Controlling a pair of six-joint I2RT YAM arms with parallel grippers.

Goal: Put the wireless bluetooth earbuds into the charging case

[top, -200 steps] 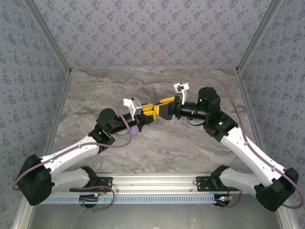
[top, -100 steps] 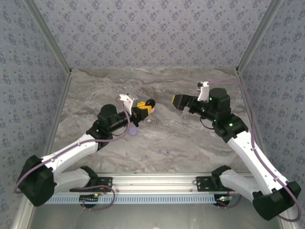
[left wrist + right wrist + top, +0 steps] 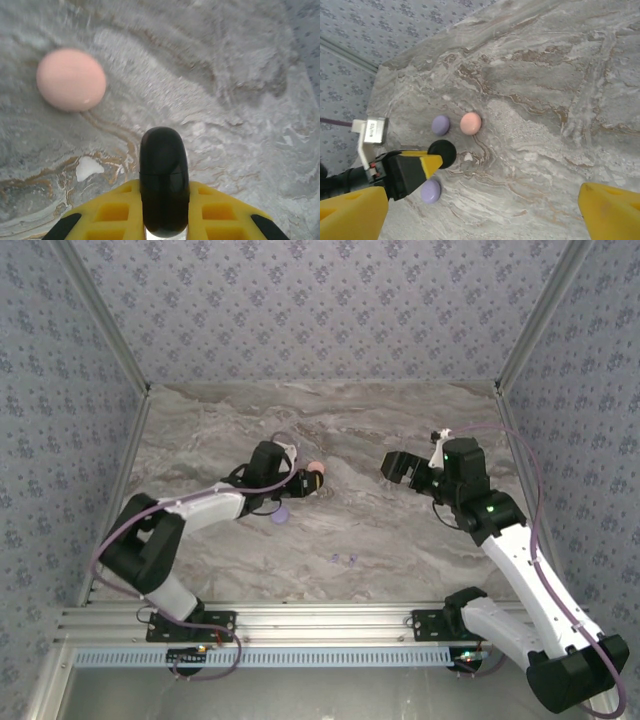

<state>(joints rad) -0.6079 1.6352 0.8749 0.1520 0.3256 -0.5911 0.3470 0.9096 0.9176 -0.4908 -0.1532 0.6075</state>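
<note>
I need to lower my left gripper, move it gently back from the pink case to the bare marble and let go of the black case there, because that spot is free.
A round black charging case (image 3: 164, 185) is held edge-on between the yellow fingers of my left gripper (image 3: 303, 483), which is shut on it. It hangs low over the marble table (image 3: 420, 540), just beside a closed pale pink case (image 3: 316, 469). From the right wrist view, the black case (image 3: 442, 152) lies between the pink case (image 3: 470, 123) and two lilac cases (image 3: 440, 125) (image 3: 430, 190). Two tiny lilac earbuds (image 3: 345, 559) lie on the table toward the front. My right gripper (image 3: 400, 465) hovers to the right, open and empty.
Patterned walls stand on three sides of the table. An aluminium rail (image 3: 320, 620) runs along the near edge. One lilac case (image 3: 281, 515) sits right under my left forearm.
The two grippers met at the centre a second ago. Since then the right gripper has pulled back to the right and opened, and the left has carried the black case down beside the pink case.
</note>
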